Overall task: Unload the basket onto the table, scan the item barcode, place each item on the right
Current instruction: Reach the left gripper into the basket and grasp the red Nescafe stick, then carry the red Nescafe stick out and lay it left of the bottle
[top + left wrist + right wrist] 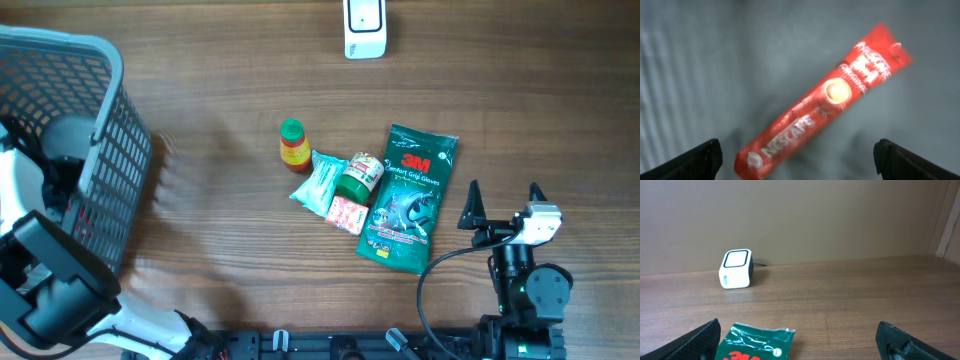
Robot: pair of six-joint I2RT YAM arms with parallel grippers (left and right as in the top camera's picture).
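The red Nescafe sachet is still below the open fingers, so I will bring my left gripper down onto its middle and close there.
The white barcode scanner stands at the table's far edge; in the right wrist view the scanner is ahead to the left. A red Nescafe sachet lies slanted on a grey floor in the left wrist view, blurred. My left gripper hovers over it, open, its lower end between the fingers but untouched. My right gripper is open just right of the green 3M glove pack, holding nothing. That pack's top edge shows near the left finger.
A grey mesh basket stands at the left with the left arm reaching by it. Mid-table lie a green-capped bottle, a teal packet, a green-lidded jar and a pink packet.
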